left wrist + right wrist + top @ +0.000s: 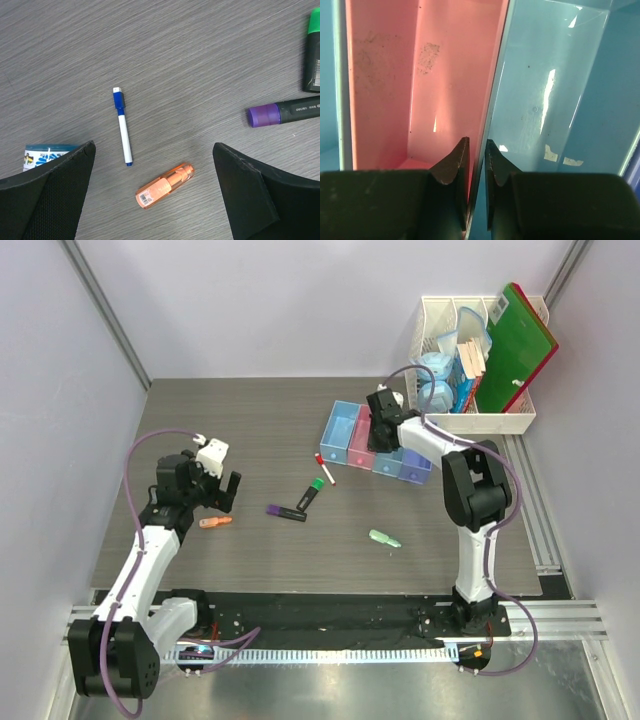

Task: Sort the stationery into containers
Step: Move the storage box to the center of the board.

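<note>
I need to slide the bins to the left in the top view next with my right gripper, straighten them and let go, because they still sit tilted and to the right of the table's center.
The row of joined bins (341, 430) stands at the back right: light blue, pink (360, 444), light blue, purple (415, 469). My right gripper (380, 432) is shut on the wall between the pink bin (385, 90) and the light blue bin (545, 100); its jaws (476, 150) straddle that wall. My left gripper (222, 490) is open above the table. The orange piece (164, 185) lies between its fingers (154, 165), and a white pen with a blue cap (123, 127) lies beside it. The purple-ended marker (286, 512), green-ended marker (310, 494), red-capped pen (325, 469) and mint-green piece (385, 538) lie mid-table.
A white slotted rack (440, 340) with a green folder (520, 345) and books stands at the back right behind the bins. A blue-and-white labelled item (47, 152) peeks out behind my left finger. Grey walls close in the table on both sides.
</note>
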{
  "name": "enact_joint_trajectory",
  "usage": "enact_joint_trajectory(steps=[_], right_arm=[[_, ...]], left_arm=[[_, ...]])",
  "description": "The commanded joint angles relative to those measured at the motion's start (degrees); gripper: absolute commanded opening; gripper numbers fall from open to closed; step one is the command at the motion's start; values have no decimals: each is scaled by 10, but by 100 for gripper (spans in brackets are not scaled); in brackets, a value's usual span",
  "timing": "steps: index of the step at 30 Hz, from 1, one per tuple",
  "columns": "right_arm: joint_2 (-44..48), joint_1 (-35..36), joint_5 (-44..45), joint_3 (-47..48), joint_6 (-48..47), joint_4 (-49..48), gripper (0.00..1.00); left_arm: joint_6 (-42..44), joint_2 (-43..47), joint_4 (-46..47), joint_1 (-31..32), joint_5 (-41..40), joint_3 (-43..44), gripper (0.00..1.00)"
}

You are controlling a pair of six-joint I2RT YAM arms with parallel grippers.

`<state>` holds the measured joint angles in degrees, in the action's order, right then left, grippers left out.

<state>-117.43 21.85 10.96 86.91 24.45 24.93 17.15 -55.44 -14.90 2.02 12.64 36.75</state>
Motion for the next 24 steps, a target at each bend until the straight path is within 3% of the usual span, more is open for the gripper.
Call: enact_joint_trajectory(steps=[1, 11, 24], right_arm=[[-75, 20, -37, 40, -13, -115, 8], [-139, 47, -64, 143, -73, -84, 3], [-140, 93, -50, 114, -111, -83, 1]], left_arm=[[9, -2, 2, -1, 20, 20, 100], [18, -4, 2, -1, 19, 11, 100], [24, 2, 11, -1, 17, 0, 100]])
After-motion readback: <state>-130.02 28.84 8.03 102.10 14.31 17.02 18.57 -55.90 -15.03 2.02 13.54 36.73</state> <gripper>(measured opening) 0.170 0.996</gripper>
